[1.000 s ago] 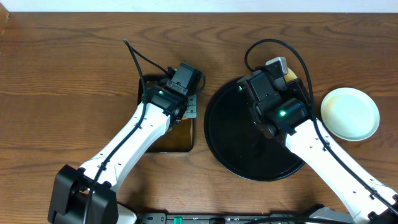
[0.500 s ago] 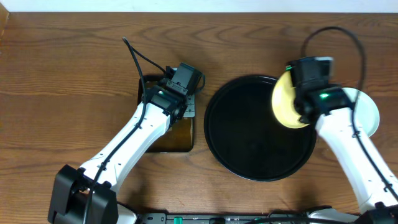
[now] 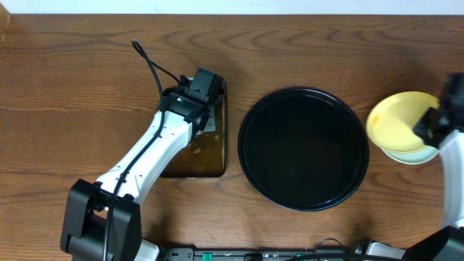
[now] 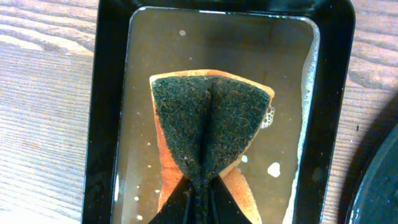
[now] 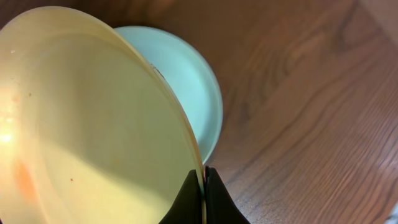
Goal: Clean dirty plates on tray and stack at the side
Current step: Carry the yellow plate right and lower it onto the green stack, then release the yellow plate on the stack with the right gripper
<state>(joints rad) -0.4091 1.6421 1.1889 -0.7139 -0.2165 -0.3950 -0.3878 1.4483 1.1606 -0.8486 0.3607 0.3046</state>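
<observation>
The folded sponge in my left gripper needs to go down next into the brownish water in the rectangular dark pan, because the water is below it. I need to release the sponge there.
The round black tray lies mid-table. To its right, my right gripper is shut on the rim of the pale yellow plate, which it holds tilted over a mint-blue plate resting on the table. In the right wrist view the yellow plate fills the left side with the mint-blue plate behind it. There the right gripper pinches the rim. My left gripper is shut on the green-topped sponge, folding it.
The rectangular dark pan left of the tray holds brownish water. Its rim frames the sponge. The tray's edge shows at the lower right of the left wrist view. Bare wood surrounds everything.
My right arm has carried the yellow plate rightward off the tray to above the mint-blue plate. The left gripper with the sponge has shifted slightly up-left over the pan.
</observation>
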